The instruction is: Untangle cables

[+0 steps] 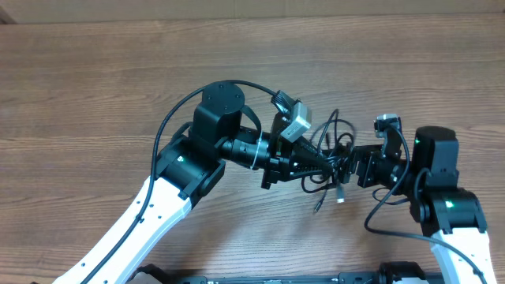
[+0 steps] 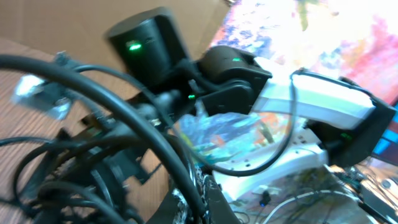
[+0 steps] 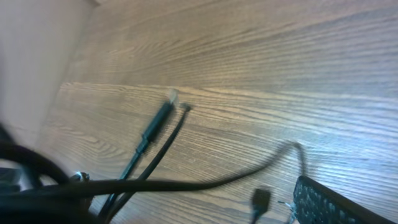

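My left gripper should pull its cable left in the overhead view, away from the right gripper, as the cable loops bunch between them.
The thin black cables (image 1: 330, 144) form a tangled bunch at mid table between the two arms, with plug ends (image 1: 340, 196) hanging toward the front. My left gripper (image 1: 330, 163) reaches into the bunch. In the left wrist view its jaws (image 2: 200, 202) are shut on one black cable (image 2: 155, 134), with more loops at the left. My right gripper (image 1: 353, 167) faces it from the right, close to the bunch. In the right wrist view only one finger (image 3: 326, 204) shows and the jaws look open. A cable (image 3: 186, 183) crosses in front of them, and two plug ends (image 3: 171, 98) hang above the wood.
The wooden table (image 1: 95, 87) extends around the arms. The right arm (image 2: 224, 81) fills the middle of the left wrist view. A small plug (image 3: 260, 199) hangs near the right finger. The arms' own thick black cables (image 1: 170, 118) loop beside them.
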Robot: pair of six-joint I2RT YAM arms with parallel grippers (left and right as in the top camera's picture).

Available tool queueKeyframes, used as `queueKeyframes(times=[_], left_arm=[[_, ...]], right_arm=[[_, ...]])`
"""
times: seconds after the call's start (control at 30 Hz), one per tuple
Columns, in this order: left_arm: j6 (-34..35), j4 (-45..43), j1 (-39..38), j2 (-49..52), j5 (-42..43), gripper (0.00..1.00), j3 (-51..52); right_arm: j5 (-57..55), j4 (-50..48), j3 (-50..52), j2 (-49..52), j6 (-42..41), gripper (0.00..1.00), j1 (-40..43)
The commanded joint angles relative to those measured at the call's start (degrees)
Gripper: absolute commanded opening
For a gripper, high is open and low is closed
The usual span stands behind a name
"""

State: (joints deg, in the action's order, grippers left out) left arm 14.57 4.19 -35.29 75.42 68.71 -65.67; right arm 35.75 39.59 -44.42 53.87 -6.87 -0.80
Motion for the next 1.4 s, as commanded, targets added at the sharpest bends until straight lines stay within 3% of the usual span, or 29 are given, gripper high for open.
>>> queueKeyframes(times=[0.0, 0.33, 0.67, 1.37], left_arm=[[3.5, -3.3, -0.7, -1.7, 10.6, 0.04, -1.2], [10.2, -4.9, 2.6, -1.7, 14.5, 0.04, -1.2], [18.6, -6.4, 10.5, -1.7, 21.8, 0.04, -1.2], [20.8, -6.4, 18.3, -1.7, 21.8, 0.04, -1.2]], right_arm=[[-2.9, -0.7, -0.3, 2.4, -0.9, 1.00, 0.2], [-15.3, 1.6, -0.3, 3.5, -6.9, 1.00, 0.2], [-19.7, 2.5, -0.3, 3.5, -9.9, 1.00, 0.3], [-20.8, 6.0, -0.3, 3.5, -11.3, 1.00, 6.6]])
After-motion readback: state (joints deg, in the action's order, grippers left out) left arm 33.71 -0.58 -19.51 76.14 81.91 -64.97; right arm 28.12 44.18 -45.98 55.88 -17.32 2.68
